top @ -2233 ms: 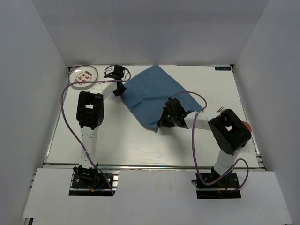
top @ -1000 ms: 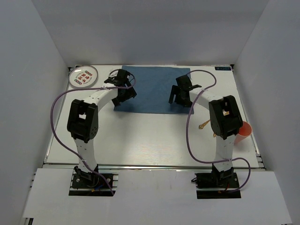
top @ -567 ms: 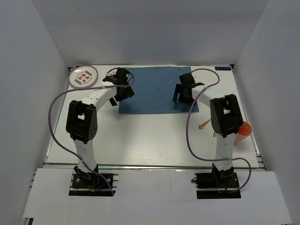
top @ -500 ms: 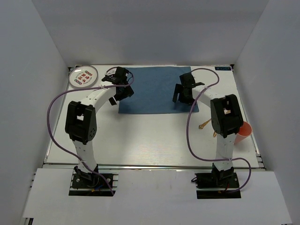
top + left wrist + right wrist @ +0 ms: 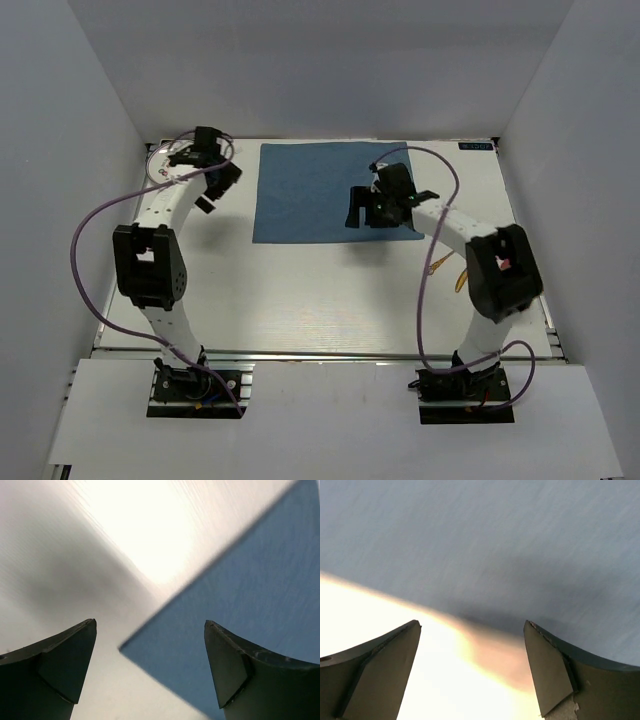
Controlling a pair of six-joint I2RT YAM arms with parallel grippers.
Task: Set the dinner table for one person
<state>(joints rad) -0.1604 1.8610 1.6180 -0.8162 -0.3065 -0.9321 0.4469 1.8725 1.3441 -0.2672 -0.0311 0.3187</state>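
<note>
I will move my left gripper to the left in the top view next, and I will bring it down onto the plate's near rim.
On the white dinner table a blue cloth placemat lies flat and square at the back centre. My left gripper hovers open and empty just left of the mat, beside the patterned plate, which the arm mostly hides. In the left wrist view the left gripper frames a corner of the placemat against bare table. My right gripper is open and empty over the mat's near right part. The right wrist view has the right gripper above the placemat's edge.
Gold-coloured cutlery lies on the table to the right of the mat, close under the right arm. White walls enclose the table at the back and both sides. A metal rail runs along the near edge.
The crumpled cloth has been spread flat and squared. My left gripper has left the mat's left edge and swung left toward the plate. The right gripper has shifted farther back over the mat.
</note>
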